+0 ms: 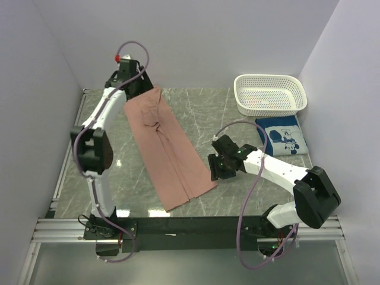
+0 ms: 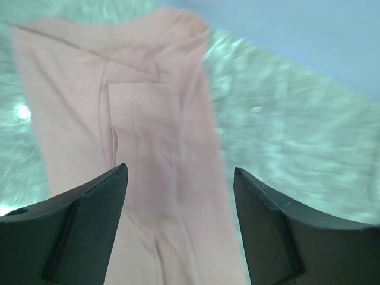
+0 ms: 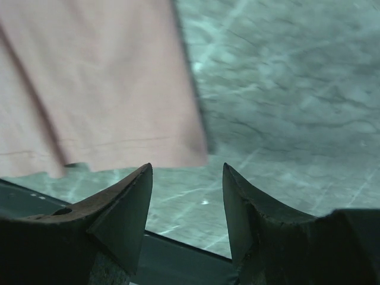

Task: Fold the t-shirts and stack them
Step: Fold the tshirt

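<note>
My right gripper should next go down onto the hem corner facing the blue t-shirt and close, because that cloth is below it, lined up between its open fingers.
The dusty-pink t-shirt [image 1: 168, 147] lies folded into a long strip, running from the far left toward the near middle of the table. My left gripper [image 1: 132, 79] is open and empty above its far end; the pink cloth [image 2: 154, 119] covers about half of the left wrist view, with table and wall beside it. My right gripper [image 1: 215, 169] is open and empty just right of the strip's near end, whose hem corner [image 3: 119, 89] shows in the right wrist view. The blue t-shirt [image 1: 282, 136] with white cartoon print lies folded at the right.
A white perforated basket [image 1: 271, 94] stands at the back right, just behind the blue shirt. Grey walls close in the table at the left, back and right. The black front rail [image 1: 190, 225] runs along the near edge.
</note>
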Controlling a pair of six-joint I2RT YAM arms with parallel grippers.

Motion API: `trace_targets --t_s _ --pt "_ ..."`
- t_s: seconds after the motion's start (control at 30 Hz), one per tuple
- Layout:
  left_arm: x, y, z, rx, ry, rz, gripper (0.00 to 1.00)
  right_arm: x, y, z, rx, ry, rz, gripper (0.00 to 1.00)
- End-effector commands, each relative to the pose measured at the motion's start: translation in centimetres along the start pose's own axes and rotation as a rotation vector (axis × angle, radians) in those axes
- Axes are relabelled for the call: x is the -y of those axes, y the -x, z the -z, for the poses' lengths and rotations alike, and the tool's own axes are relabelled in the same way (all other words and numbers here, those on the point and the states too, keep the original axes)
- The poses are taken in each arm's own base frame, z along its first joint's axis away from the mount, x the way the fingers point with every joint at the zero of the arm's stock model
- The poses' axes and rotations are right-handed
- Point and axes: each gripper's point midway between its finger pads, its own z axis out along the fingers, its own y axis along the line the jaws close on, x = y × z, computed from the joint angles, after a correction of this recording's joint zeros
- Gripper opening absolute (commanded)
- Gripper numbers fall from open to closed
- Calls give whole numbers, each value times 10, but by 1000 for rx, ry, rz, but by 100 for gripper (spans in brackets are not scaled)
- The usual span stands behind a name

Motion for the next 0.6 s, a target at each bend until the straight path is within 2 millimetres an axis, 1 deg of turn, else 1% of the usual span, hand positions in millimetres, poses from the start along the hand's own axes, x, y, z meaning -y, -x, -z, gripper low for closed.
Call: trace_targets --t_s 0.0,0.03,0.07,0.1,0.13,0.17,0.2,0.23,0.27,0.3,0.33,0.37,0.4,0.43,0.47,0.5,0.53,0.57 --pt "13 29 72 80 -27 93 76 2 13 3 74 51 -6 57" --pt "3 7 73 33 4 95 75 4 11 0 69 49 -11 57" --pt "4 5 95 37 -1 101 74 6 8 -4 66 47 -14 56" --pt "5 -10 104 10 -1 111 73 6 7 -5 63 50 -18 56" --pt "-1 -39 117 -44 13 110 73 6 5 -10 52 56 -22 56" --pt "-10 -51 123 -65 28 107 72 5 3 -13 46 65 -24 55" --pt "-9 -70 131 -93 29 108 72 1 2 -14 39 90 -27 55" --pt "-28 -109 131 -164 73 96 71 -1 -1 -18 27 98 -29 54" --pt "-30 -116 148 -158 59 102 70 -2 -1 -20 28 107 -30 54" --pt "-28 -136 155 -191 46 98 70 -2 -2 -22 23 109 -36 53" --pt "-44 -169 158 -249 77 84 69 -1 -4 -25 16 103 -37 53" --pt "-50 -179 172 -259 81 85 69 1 -6 -27 12 96 -42 53" --pt "-61 -208 177 -313 111 82 69 2 -7 -29 7 94 -39 53" --pt "-65 -221 183 -335 113 77 69 2 -9 -32 -2 94 -40 53" --pt "-67 -229 195 -340 104 78 69 2 -10 -34 -7 93 -37 52" --pt "-65 -245 203 -367 99 83 69 3 -12 -37 -16 87 -40 52" --pt "-73 -262 212 -392 101 83 69 4 -14 -40 -28 82 -41 51" --pt "-76 -271 217 -403 104 89 69 5 -17 -42 -37 79 -42 50"
